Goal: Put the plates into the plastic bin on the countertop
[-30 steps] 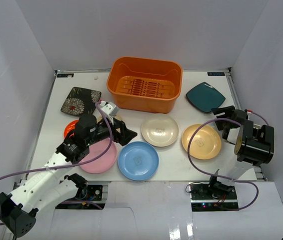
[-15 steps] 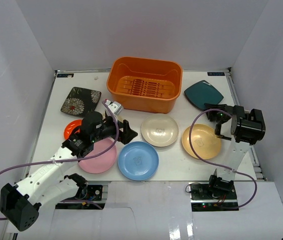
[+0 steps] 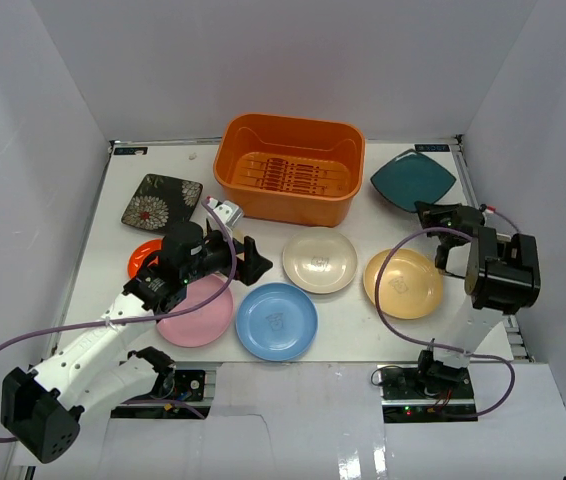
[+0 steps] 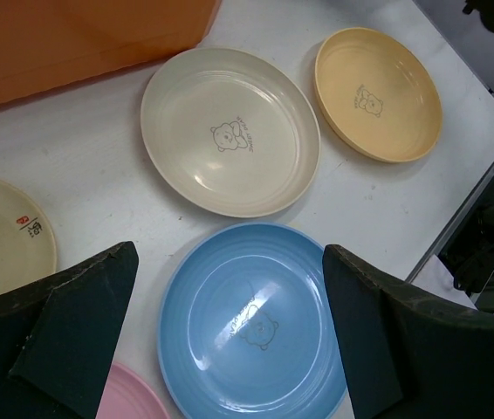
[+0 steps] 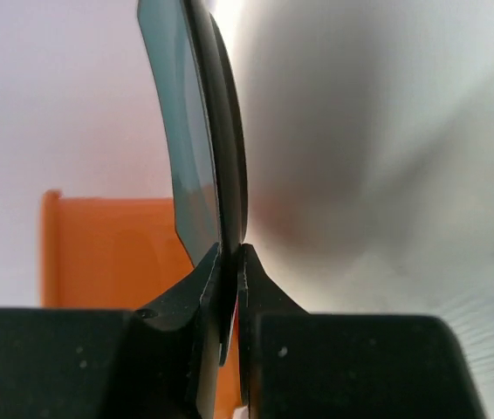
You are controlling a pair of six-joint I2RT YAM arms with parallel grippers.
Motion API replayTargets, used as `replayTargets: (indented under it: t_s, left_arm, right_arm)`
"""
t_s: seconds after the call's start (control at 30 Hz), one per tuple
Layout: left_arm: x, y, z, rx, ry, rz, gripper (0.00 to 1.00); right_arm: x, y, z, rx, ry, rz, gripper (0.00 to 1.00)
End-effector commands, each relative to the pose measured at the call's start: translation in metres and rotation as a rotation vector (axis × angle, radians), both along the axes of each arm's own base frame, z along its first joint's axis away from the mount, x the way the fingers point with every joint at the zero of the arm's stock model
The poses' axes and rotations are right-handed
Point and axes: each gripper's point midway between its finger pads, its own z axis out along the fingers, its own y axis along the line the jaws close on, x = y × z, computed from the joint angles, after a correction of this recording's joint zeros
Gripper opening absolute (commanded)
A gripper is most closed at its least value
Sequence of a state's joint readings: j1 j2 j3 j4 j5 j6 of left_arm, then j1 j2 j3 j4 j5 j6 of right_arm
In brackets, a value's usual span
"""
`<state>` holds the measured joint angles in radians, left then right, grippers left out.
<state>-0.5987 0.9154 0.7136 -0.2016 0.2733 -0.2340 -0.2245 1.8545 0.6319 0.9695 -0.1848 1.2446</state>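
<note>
The teal plate (image 3: pixel 414 178) goes up over the orange bin's rim in my right gripper next, to the left in the top view, then down inside the bin.
The orange plastic bin (image 3: pixel 283 205) stands at the back of the white countertop (image 3: pixel 353 322). My right gripper (image 3: pixel 429 212) is shut on the near edge of the square teal plate (image 3: pixel 414 178), just right of the bin. In the right wrist view that teal plate (image 5: pixel 202 131) stands edge-on between my right gripper's (image 5: pixel 232 253) jaws. My left gripper (image 3: pixel 254 261) hangs open over the blue plate (image 4: pixel 251 323), holding nothing. The cream plate (image 3: pixel 319 260), yellow-tan plate (image 3: pixel 403 284), pink plate (image 3: pixel 199 313), orange-red plate (image 3: pixel 142 257) and black flowered plate (image 3: pixel 162 201) lie on the countertop.
A small beige plate (image 4: pixel 3 240) lies left of my left gripper (image 4: pixel 229 253), under the arm in the top view. White walls close in three sides. The bin's slotted floor (image 3: pixel 288 172) holds nothing.
My right gripper has gone from open to shut on the teal plate's near edge, and the plate has shifted and tipped. The left arm has edged forward a little.
</note>
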Motion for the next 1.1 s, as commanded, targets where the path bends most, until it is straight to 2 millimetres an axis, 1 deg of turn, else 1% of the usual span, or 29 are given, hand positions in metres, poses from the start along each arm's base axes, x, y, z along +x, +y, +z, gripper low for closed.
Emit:
replayTargets:
  t_s: [0.0, 0.07, 0.13, 0.17, 0.2, 0.23, 0.27, 0.3, 0.33, 0.37, 0.4, 0.43, 0.47, 0.5, 0.53, 0.57, 0.6, 0.63, 0.67, 0.7, 0.73, 0.77, 0.8, 0.83, 0.87, 0.9, 0.93, 1.0, 1.07]
  left_arm:
    - [0.004, 0.001, 0.017, -0.030, -0.041, 0.016, 0.98]
    - [0.004, 0.002, 0.021, -0.038, -0.051, 0.021, 0.98]
    - [0.002, 0.003, 0.027, -0.055, -0.070, 0.023, 0.98]
    - [0.002, 0.004, 0.030, -0.061, -0.079, 0.023, 0.98]
    - [0.000, 0.004, 0.033, -0.069, -0.088, 0.024, 0.98]
    - [0.000, 0.005, 0.034, -0.072, -0.091, 0.026, 0.98]
    - [0.001, 0.006, 0.036, -0.074, -0.096, 0.032, 0.98]
    - [0.000, 0.007, 0.039, -0.080, -0.106, 0.034, 0.98]
    - [0.000, 0.009, 0.042, -0.085, -0.111, 0.043, 0.98]
    - [0.002, 0.012, 0.042, -0.081, -0.115, 0.065, 0.98]
    - [0.004, 0.014, 0.045, -0.084, -0.120, 0.084, 0.98]
    - [0.004, 0.018, 0.047, -0.088, -0.125, 0.105, 0.98]
    - [0.006, 0.022, 0.050, -0.090, -0.132, 0.133, 0.98]
    - [0.012, 0.031, 0.050, -0.079, -0.137, 0.195, 0.98]
    - [0.014, 0.036, 0.053, -0.090, -0.138, 0.233, 0.98]
    - [0.017, 0.041, 0.053, -0.089, -0.135, 0.267, 0.98]
    - [0.020, 0.049, 0.050, -0.079, -0.123, 0.323, 0.98]
    - [0.025, 0.057, 0.049, -0.082, -0.116, 0.387, 0.98]
    - [0.026, 0.060, 0.046, -0.076, -0.105, 0.411, 0.98]
    - [0.027, 0.063, 0.046, -0.080, -0.100, 0.432, 0.98]
    - [0.029, 0.068, 0.047, -0.082, -0.102, 0.465, 0.98]
    - [0.028, 0.071, 0.050, -0.096, -0.104, 0.480, 0.98]
    - [0.028, 0.073, 0.051, -0.098, -0.105, 0.490, 0.98]
    - [0.028, 0.075, 0.051, -0.098, -0.107, 0.501, 0.98]
    - [0.028, 0.075, 0.052, -0.099, -0.109, 0.501, 0.98]
    - [0.027, 0.075, 0.052, -0.101, -0.109, 0.498, 0.98]
    - [0.027, 0.074, 0.053, -0.105, -0.109, 0.496, 0.98]
    - [0.026, 0.074, 0.052, -0.107, -0.106, 0.492, 0.98]
    - [0.027, 0.075, 0.053, -0.107, -0.106, 0.500, 0.98]
  right_arm:
    - [0.015, -0.001, 0.167, -0.263, -0.433, 0.023, 0.08]
    - [0.008, 0.004, 0.196, -0.336, -0.439, 0.026, 0.08]
    - [0.003, 0.008, 0.231, -0.432, -0.472, 0.021, 0.08]
    - [0.003, 0.016, 0.240, -0.451, -0.484, 0.040, 0.08]
    - [0.004, 0.024, 0.267, -0.493, -0.531, 0.064, 0.08]
    - [0.007, 0.033, 0.276, -0.509, -0.536, 0.091, 0.08]
    - [0.010, 0.054, 0.274, -0.512, -0.505, 0.154, 0.08]
    - [0.014, 0.067, 0.282, -0.526, -0.511, 0.185, 0.08]
    - [0.023, 0.081, 0.306, -0.542, -0.548, 0.209, 0.08]
    - [0.023, 0.116, 0.305, -0.556, -0.535, 0.285, 0.08]
    - [0.027, 0.129, 0.311, -0.565, -0.537, 0.304, 0.08]
    - [0.038, 0.141, 0.327, -0.571, -0.557, 0.304, 0.08]
    - [0.038, 0.166, 0.331, -0.565, -0.567, 0.342, 0.08]
    - [0.051, 0.177, 0.314, -0.555, -0.519, 0.365, 0.08]
    - [0.053, 0.188, 0.332, -0.544, -0.553, 0.369, 0.08]
    - [0.053, 0.208, 0.334, -0.528, -0.560, 0.398, 0.08]
    - [0.064, 0.217, 0.316, -0.529, -0.504, 0.408, 0.08]
    - [0.062, 0.237, 0.326, -0.520, -0.526, 0.429, 0.08]
    - [0.063, 0.247, 0.323, -0.515, -0.520, 0.442, 0.08]
    - [0.072, 0.256, 0.303, -0.516, -0.469, 0.450, 0.08]
    - [0.070, 0.270, 0.300, -0.510, -0.464, 0.468, 0.08]
    - [0.071, 0.278, 0.298, -0.503, -0.463, 0.479, 0.08]
    - [0.076, 0.287, 0.282, -0.489, -0.436, 0.497, 0.08]
    - [0.073, 0.299, 0.274, -0.482, -0.423, 0.520, 0.08]
    - [0.077, 0.299, 0.269, -0.486, -0.405, 0.497, 0.08]
    - [0.080, 0.303, 0.257, -0.482, -0.379, 0.496, 0.08]
    - [0.078, 0.309, 0.251, -0.478, -0.369, 0.506, 0.08]
    - [0.078, 0.313, 0.233, -0.476, -0.334, 0.513, 0.08]
    - [0.074, 0.319, 0.222, -0.478, -0.316, 0.523, 0.08]
